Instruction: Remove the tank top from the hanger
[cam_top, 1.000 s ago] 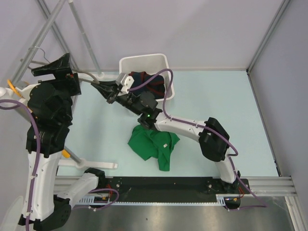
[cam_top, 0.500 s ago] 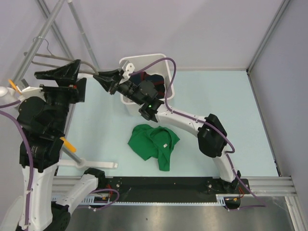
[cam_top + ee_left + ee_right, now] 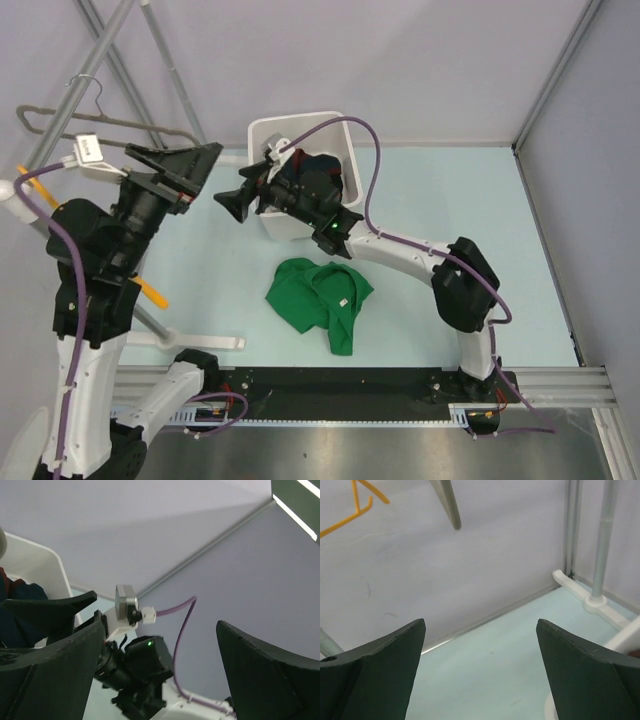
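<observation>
The tank top (image 3: 340,304) gets my left gripper next, which moves down, back and to the right in the top view beside its white tag, as the hanger hangs bare.
The bright green tank top (image 3: 318,300) lies crumpled on the table in front of the bin, free of the hanger. The grey-beige hanger (image 3: 110,124) hangs bare by its wire hook from the slanted rack rail at upper left. One end of the hanger (image 3: 447,502) shows at the top of the right wrist view. My left gripper (image 3: 200,170) (image 3: 160,625) is open just right of and below the hanger, holding nothing. My right gripper (image 3: 225,205) (image 3: 480,621) is open beside the bin, pointing left, with only floor between its fingers.
A white bin (image 3: 300,130) (image 3: 42,555) holds a dark navy garment (image 3: 312,172). An orange hanger (image 3: 35,185) (image 3: 355,500) hangs on the rack. The rack pole (image 3: 602,535) and its white foot (image 3: 200,340) stand at the left.
My right gripper has opened and let go of the hanger, then drawn back to the right. The hanger still hangs on the rail. My left gripper has swung right and widened slightly.
</observation>
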`<state>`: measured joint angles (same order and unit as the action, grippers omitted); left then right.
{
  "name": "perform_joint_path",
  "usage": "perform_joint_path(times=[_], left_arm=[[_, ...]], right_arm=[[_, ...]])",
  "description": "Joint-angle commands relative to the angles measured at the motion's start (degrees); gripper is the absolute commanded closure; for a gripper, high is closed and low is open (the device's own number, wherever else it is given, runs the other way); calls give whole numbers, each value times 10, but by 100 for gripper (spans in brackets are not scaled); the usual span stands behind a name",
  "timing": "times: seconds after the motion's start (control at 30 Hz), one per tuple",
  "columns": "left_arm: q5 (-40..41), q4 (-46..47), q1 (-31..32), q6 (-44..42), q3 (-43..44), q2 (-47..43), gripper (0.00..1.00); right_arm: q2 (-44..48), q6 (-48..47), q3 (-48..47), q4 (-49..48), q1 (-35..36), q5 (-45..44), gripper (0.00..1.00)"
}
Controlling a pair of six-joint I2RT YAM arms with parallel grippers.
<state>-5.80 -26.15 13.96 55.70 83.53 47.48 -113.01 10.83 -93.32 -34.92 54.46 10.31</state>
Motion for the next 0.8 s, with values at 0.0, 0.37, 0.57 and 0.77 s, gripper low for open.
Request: perform_joint_path(times=[0.0, 0.37, 0.57, 0.77], left_arm=[[-154, 99, -2, -65, -28, 15, 1], [-217, 142, 117, -207, -45, 31, 1], [-125, 102, 294, -314, -34, 57, 1], [90, 35, 462, -386, -101, 73, 1]], right_arm=[[94, 59, 2, 136, -31, -27, 0], [301, 73, 174, 464, -104, -4, 0], [415, 125, 296, 523, -117, -34, 0], [521, 174, 309, 706, -144, -249, 0]])
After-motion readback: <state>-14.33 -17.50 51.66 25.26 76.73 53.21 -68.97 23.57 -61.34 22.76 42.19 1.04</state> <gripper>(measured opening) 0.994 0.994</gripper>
